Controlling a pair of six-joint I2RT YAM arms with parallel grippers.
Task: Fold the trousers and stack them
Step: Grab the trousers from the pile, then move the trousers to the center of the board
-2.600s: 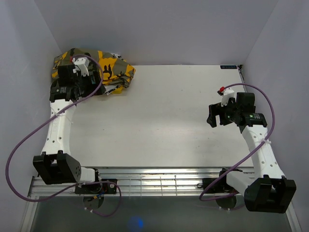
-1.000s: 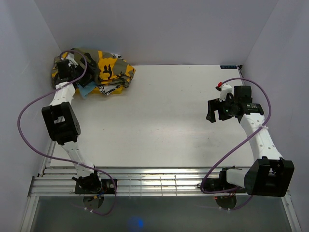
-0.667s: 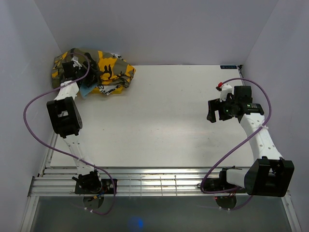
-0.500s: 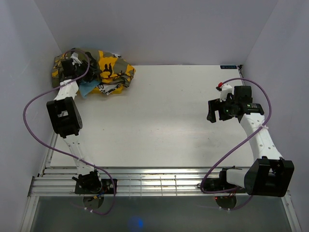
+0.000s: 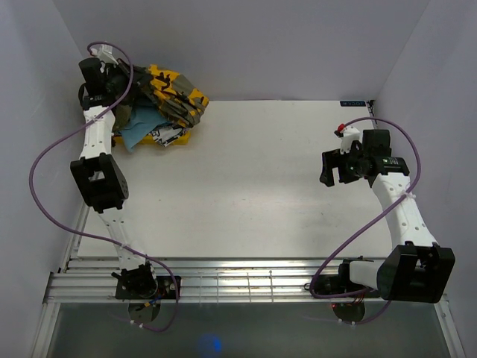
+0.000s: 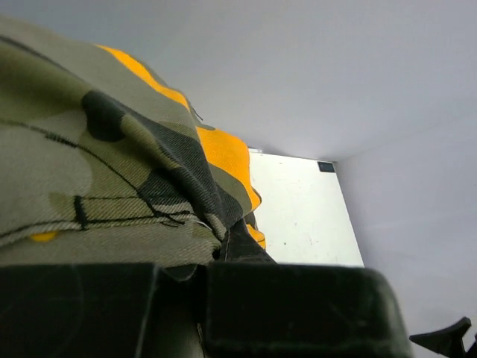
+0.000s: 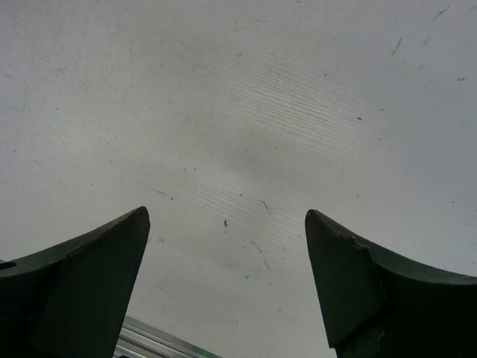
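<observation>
The bare tabletop is below my left gripper and to its right in the top view, so next I'll swing across and down to release the trousers.
The camouflage trousers [image 5: 176,92] hang bunched at the back left corner, lifted off the pile. My left gripper [image 5: 112,75] is shut on their upper edge, high against the left wall. In the left wrist view the olive, black and orange cloth [image 6: 112,171] fills the left side and runs down into the closed black fingers [image 6: 283,306]. My right gripper [image 5: 332,168] hovers open over the right side of the table [image 5: 261,186]. Nothing lies between its fingertips [image 7: 97,261], only bare table surface [image 7: 238,112].
A light blue garment [image 5: 141,124] lies under the lifted trousers, with a yellow and white black-printed garment [image 5: 169,135] at its front edge. Grey walls close in the left, back and right. A metal rail [image 5: 246,280] runs along the near edge.
My left gripper closed on the trousers and lifted them up and back toward the corner, uncovering the blue garment. The right arm stayed where it was.
</observation>
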